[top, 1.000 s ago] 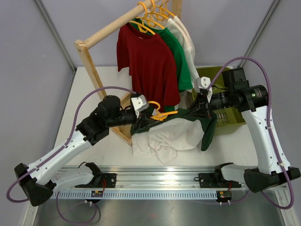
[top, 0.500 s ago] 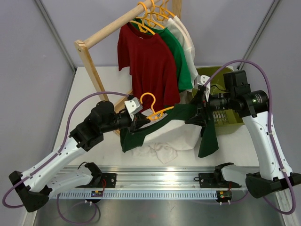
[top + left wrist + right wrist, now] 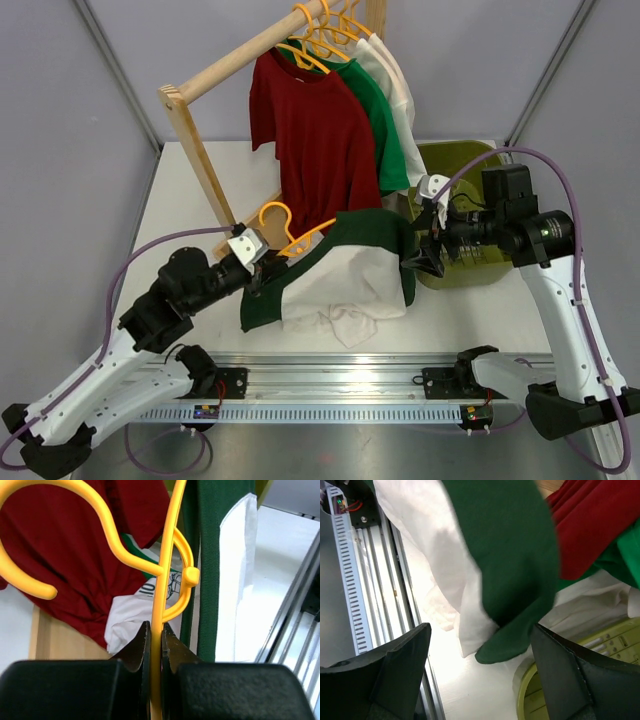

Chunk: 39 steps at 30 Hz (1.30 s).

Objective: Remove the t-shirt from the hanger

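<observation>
The bunched dark green sleeve hangs loose just beyond the open fingers of my right gripper, so my right gripper needs to move outward and down next and bring those fingers around it.
The t-shirt (image 3: 340, 282), white-bodied with dark green sleeves and shoulders, lies draped mid-table with its lower part bunched on the surface. The orange-yellow hanger (image 3: 300, 240) sticks out at its left shoulder, hook up, and its far arm runs under the green collar. My left gripper (image 3: 266, 270) is shut on the hanger (image 3: 156, 630) just below the hook. In that wrist view the t-shirt (image 3: 207, 555) hangs to the right of it. My right gripper (image 3: 420, 262) stands open at the shirt's right edge. A green sleeve (image 3: 510, 580) hangs loose above its spread fingers (image 3: 400, 665).
A wooden rack (image 3: 195, 150) crosses the back left, carrying a red tee (image 3: 315, 130), a green tee (image 3: 385, 130) and a white shirt (image 3: 400, 90) on like hangers. An olive-green basket (image 3: 480, 268) sits under my right arm. A metal rail (image 3: 330, 375) lines the near edge.
My right gripper opened and let go of the green sleeve, which dropped back. My left arm drew the hanger left and toward the near edge, dragging the shirt's shoulder with it.
</observation>
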Tool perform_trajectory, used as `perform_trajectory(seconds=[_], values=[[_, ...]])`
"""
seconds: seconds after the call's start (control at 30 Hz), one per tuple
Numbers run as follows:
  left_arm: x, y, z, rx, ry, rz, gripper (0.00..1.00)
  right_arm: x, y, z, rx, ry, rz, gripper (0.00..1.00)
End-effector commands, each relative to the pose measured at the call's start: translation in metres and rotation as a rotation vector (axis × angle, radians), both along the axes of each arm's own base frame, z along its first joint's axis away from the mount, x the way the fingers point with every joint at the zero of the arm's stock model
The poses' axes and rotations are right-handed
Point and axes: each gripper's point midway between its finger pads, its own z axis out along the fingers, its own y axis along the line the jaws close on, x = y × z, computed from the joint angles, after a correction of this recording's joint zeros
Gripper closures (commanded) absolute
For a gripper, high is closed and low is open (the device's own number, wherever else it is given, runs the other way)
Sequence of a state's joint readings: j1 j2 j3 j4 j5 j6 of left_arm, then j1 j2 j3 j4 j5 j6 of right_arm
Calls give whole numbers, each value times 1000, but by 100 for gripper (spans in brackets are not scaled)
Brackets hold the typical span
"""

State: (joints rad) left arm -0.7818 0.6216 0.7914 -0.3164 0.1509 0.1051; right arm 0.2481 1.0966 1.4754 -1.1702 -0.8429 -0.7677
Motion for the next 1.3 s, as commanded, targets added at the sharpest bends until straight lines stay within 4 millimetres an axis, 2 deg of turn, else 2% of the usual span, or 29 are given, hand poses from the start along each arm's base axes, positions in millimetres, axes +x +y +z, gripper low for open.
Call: perform_trajectory(seconds=[0.0, 0.17, 0.2, 0.27, 0.3, 0.33, 0.4, 0.57, 0.63, 0.77, 0.83, 0.93, 1.0, 1.1, 1.2, 1.27], values=[[16, 18, 30, -70, -94, 128, 100, 6, -8, -6, -27, -72, -22, 12], [8, 20, 40, -126, -108, 112, 100, 23, -9, -25, -5, -63, -58, 14], [7, 19, 41, -137, -105, 106, 100, 30, -8, -28, 16, -103, -58, 14], [3, 16, 44, -156, -94, 83, 100, 35, -3, -25, 72, -113, -62, 13], [1, 15, 45, -166, -88, 77, 100, 46, -2, -23, 95, -117, -74, 13], [0, 15, 47, -173, -86, 72, 100, 49, 1, -23, 124, -86, -87, 13], [-1, 15, 49, -187, -86, 71, 100, 52, 8, -17, 177, -96, -49, 13], [-3, 17, 50, -202, -82, 77, 100, 44, 24, -1, 280, -46, 49, 15], [-3, 16, 48, -210, -73, 76, 100, 47, 26, -1, 301, -19, 48, 17], [-3, 17, 51, -242, -62, 85, 100, 50, 27, -13, 301, 38, 38, 31], [-4, 18, 55, -264, -62, 91, 100, 51, 28, -21, 300, 69, 32, 34], [-6, 21, 60, -290, -62, 96, 100, 52, 30, -29, 322, 106, 23, 34], [-7, 21, 62, -304, -59, 94, 100, 56, 31, -31, 337, 106, 14, 26], [-9, 23, 66, -325, -58, 97, 100, 63, 31, -34, 338, 100, -2, 24], [-9, 24, 69, -340, -61, 103, 100, 63, 33, -37, 347, 127, 9, 30], [-8, 25, 68, -339, -60, 110, 100, 62, 34, -37, 353, 133, 19, 51]])
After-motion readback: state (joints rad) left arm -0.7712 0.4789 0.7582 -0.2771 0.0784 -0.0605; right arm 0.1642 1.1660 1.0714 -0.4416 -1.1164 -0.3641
